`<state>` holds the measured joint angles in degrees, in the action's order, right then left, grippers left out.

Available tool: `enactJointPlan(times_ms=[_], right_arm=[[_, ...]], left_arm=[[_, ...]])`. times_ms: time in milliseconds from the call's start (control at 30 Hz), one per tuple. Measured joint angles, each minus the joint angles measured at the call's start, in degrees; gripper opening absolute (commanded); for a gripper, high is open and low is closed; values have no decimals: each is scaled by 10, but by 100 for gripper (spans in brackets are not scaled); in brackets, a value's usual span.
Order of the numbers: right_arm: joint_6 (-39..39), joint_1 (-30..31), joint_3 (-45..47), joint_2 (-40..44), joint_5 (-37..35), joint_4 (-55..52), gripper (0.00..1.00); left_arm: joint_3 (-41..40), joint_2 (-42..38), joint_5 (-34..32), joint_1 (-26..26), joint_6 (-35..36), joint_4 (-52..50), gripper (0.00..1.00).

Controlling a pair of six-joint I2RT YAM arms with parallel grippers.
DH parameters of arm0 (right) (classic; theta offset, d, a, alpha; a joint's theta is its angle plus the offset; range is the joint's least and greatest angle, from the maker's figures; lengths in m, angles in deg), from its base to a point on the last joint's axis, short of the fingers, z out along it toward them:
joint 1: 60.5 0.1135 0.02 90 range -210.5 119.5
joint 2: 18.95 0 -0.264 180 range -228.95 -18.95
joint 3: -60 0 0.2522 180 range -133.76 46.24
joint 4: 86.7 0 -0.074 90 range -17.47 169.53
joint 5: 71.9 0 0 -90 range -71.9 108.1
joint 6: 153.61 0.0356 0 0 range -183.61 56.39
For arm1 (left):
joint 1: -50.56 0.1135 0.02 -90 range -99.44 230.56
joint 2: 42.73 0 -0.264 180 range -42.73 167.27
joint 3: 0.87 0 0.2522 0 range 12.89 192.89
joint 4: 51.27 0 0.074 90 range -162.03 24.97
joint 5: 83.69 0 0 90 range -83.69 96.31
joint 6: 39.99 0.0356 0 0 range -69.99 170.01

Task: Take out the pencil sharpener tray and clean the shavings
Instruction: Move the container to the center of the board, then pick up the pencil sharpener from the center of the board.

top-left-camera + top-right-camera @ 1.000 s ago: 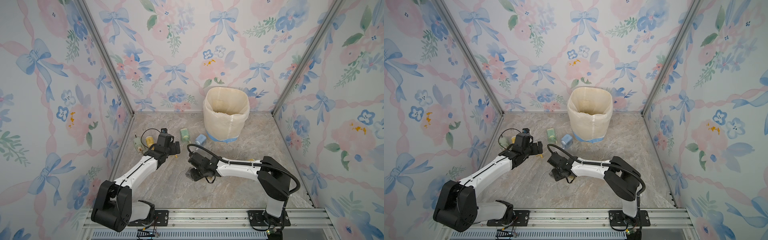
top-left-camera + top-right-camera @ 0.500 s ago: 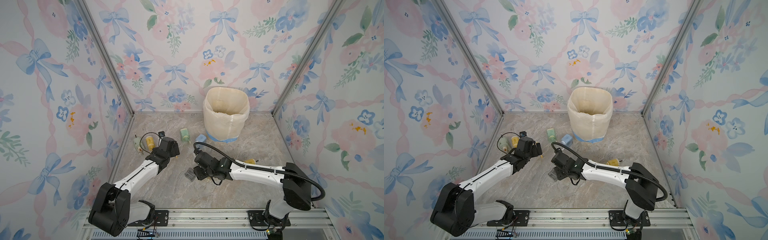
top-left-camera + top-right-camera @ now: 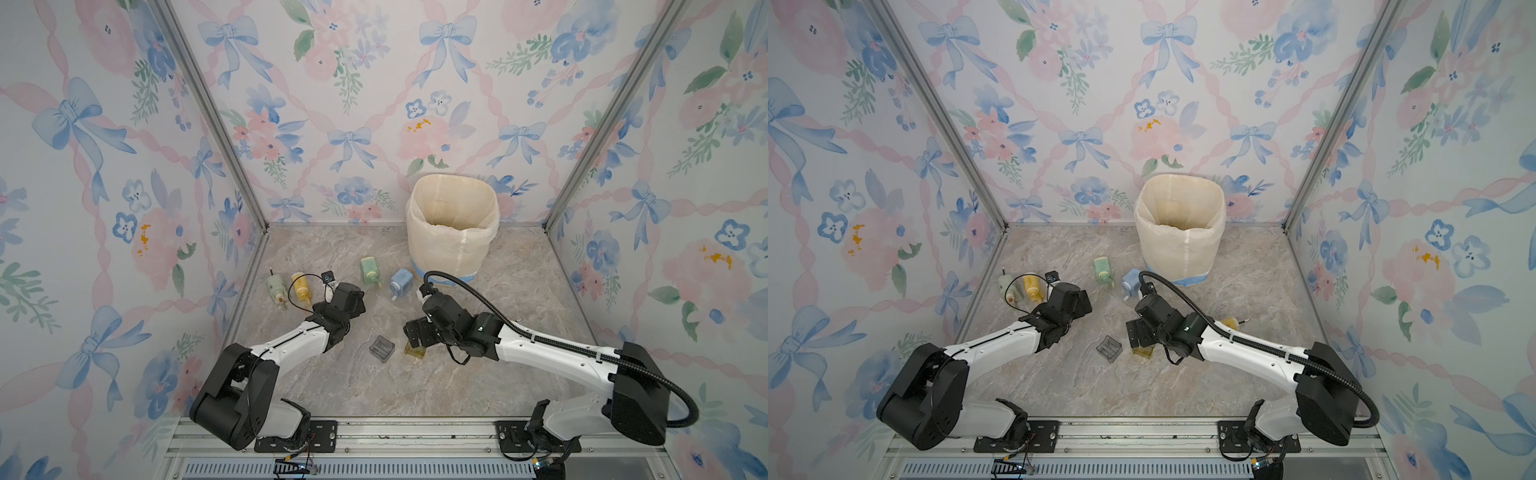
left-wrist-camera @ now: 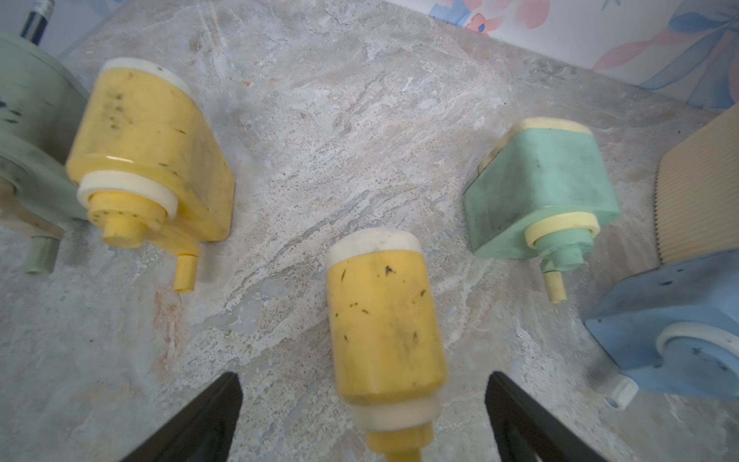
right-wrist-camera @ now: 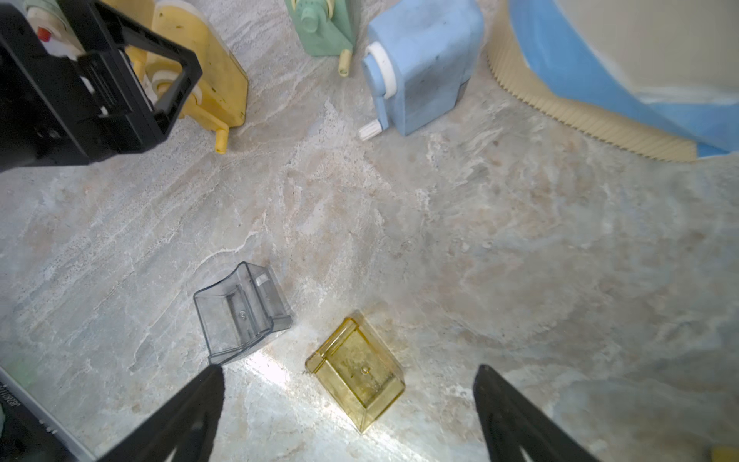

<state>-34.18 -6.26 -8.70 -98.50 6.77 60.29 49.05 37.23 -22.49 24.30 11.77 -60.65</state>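
My left gripper moves down over the yellow pencil sharpener's body (image 4: 387, 327) next and closes on its long sides, since it lies below, between the spread fingers.
A clear yellow tray (image 5: 356, 384) lies open side up on the marble floor, looking empty, straight under my open right gripper (image 5: 348, 370) and touching neither finger. It shows at the gripper's edge in both top views (image 3: 415, 353) (image 3: 1144, 352). A clear grey tray (image 5: 240, 312) lies beside it (image 3: 381, 348). My left gripper (image 4: 363, 378) is open over a yellow pencil sharpener (image 4: 384, 320) lying on its side between the spread fingers without contact. In a top view the left gripper (image 3: 345, 301) hides that sharpener.
A lined bin (image 3: 449, 249) stands at the back. A green sharpener (image 3: 370, 270), a blue one (image 3: 400, 282), a yellow one (image 3: 300, 286) and a pale green one (image 3: 276, 291) lie in a row. Another yellow sharpener (image 3: 1231, 323) lies behind the right arm.
My right gripper has opened wide and shifted a little to the right, and the yellow tray now lies free on the floor. The left gripper has come down slightly, still open.
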Motion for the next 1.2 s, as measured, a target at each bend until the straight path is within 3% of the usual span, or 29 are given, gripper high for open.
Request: enactJointPlan(times_ms=[600,733,1200], right_arm=[[8,-60,67,92,3,62,99],[14,-71,71,97,3,71,100],[32,-78,83,100,3,75,99]], left_arm=[[-1,102,-68,-3,-6,90,95],[-1,122,-78,-3,-5,110,86],[-2,163,-81,-3,8,179,68]])
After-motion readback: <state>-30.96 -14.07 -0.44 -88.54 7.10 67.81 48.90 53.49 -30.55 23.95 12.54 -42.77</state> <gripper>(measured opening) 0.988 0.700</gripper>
